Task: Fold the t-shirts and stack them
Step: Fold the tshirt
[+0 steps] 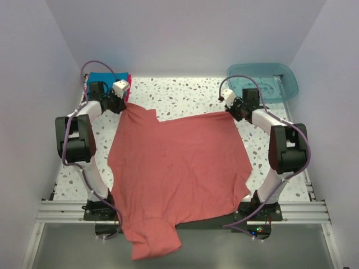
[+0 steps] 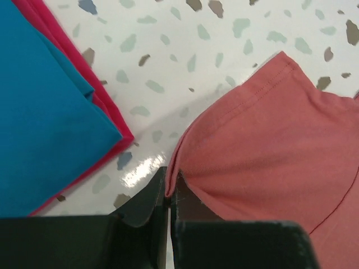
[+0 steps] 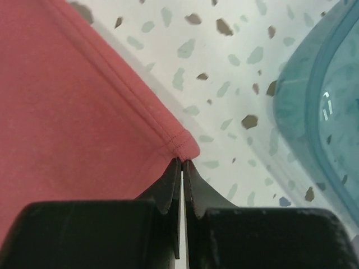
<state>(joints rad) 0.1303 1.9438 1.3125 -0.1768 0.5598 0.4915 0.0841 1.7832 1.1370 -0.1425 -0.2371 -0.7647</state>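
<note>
My left gripper carries the pinched corner back next and releases it onto the t-shirt's spread body, since that cloth lies back of the gripper.
The salmon-red t-shirt point(image 1: 176, 168) lies spread across the table, its near end hanging over the front edge. My left gripper point(image 1: 119, 104) is shut on its far left corner; the pinched cloth point(image 2: 269, 145) shows between the jaws in the left wrist view. My right gripper point(image 1: 234, 111) is shut on its far right hem corner point(image 3: 182, 147). The bright blue t-shirt point(image 1: 104, 80) lies folded on top of the crimson-pink t-shirt point(image 1: 128, 84) at the far left corner; both show in the left wrist view, blue point(image 2: 39, 112) over pink point(image 2: 109, 109).
A translucent teal plastic tub point(image 1: 263, 81) sits at the far right corner, close beside my right gripper, and it also shows in the right wrist view point(image 3: 322, 112). White walls close in the speckled table point(image 1: 179, 92) on three sides.
</note>
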